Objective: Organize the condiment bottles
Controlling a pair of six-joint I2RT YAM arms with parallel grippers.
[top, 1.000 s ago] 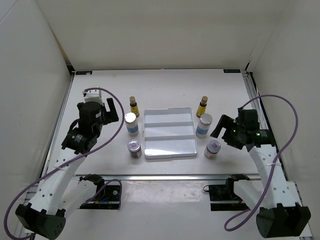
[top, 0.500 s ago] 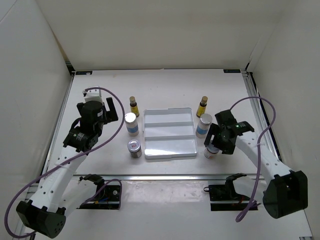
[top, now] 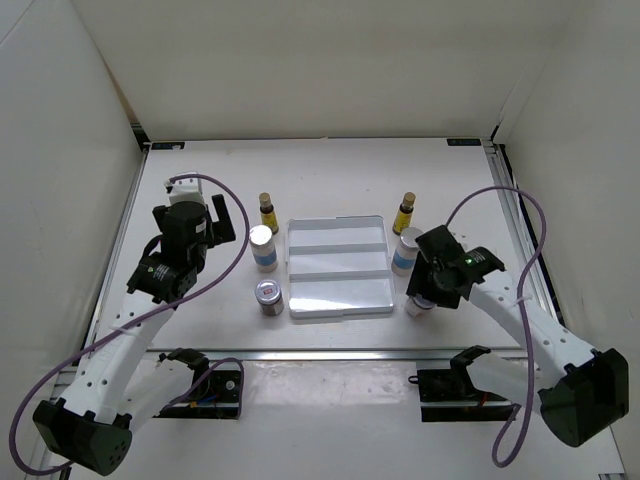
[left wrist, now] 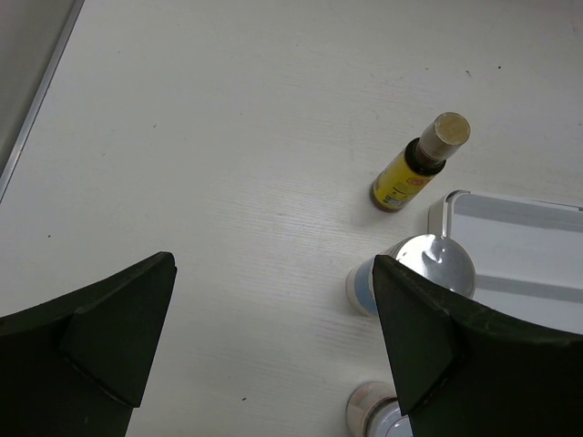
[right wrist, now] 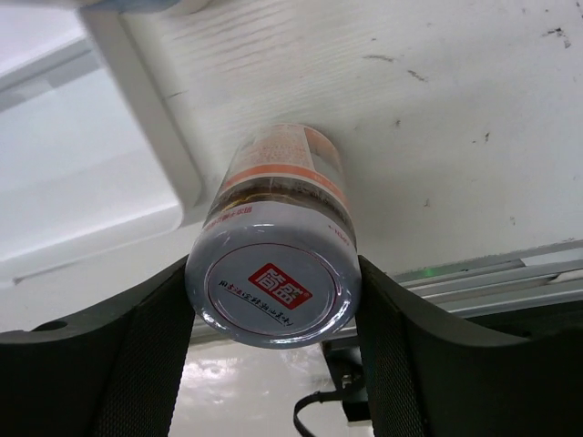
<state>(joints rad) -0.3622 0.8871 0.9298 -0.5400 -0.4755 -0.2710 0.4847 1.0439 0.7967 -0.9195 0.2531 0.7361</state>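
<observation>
I should next lift the jar over the tray's rim, lower it and let go, because the tray's empty near compartment's closest end (top: 373, 295) (right wrist: 123, 187) is to the left of my right gripper in the top view.
Six condiment bottles stand beside a white ridged tray (top: 336, 292). On its left are an amber bottle (top: 265, 212), a white blue-labelled bottle (top: 262, 246) and a short jar (top: 268, 296). On its right are an amber bottle (top: 404, 212), a white bottle (top: 406, 248) and a short jar (top: 417, 305). My right gripper (top: 427, 288) is down over the right jar (right wrist: 273, 246), and its fingers (right wrist: 146, 364) press both sides of the lid. The jar stands on the table. My left gripper (top: 225, 222) hangs open and empty above the table, left of the left row (left wrist: 414, 168).
The tray's corner (right wrist: 137, 100) lies close beside the held jar. The table's front rail (top: 330, 352) runs just in front of the right gripper. White walls enclose the table on three sides. Bare table lies left of the left row (left wrist: 200, 182).
My right gripper swung in from the right edge to the right short jar and settled over it. The left arm has barely moved.
</observation>
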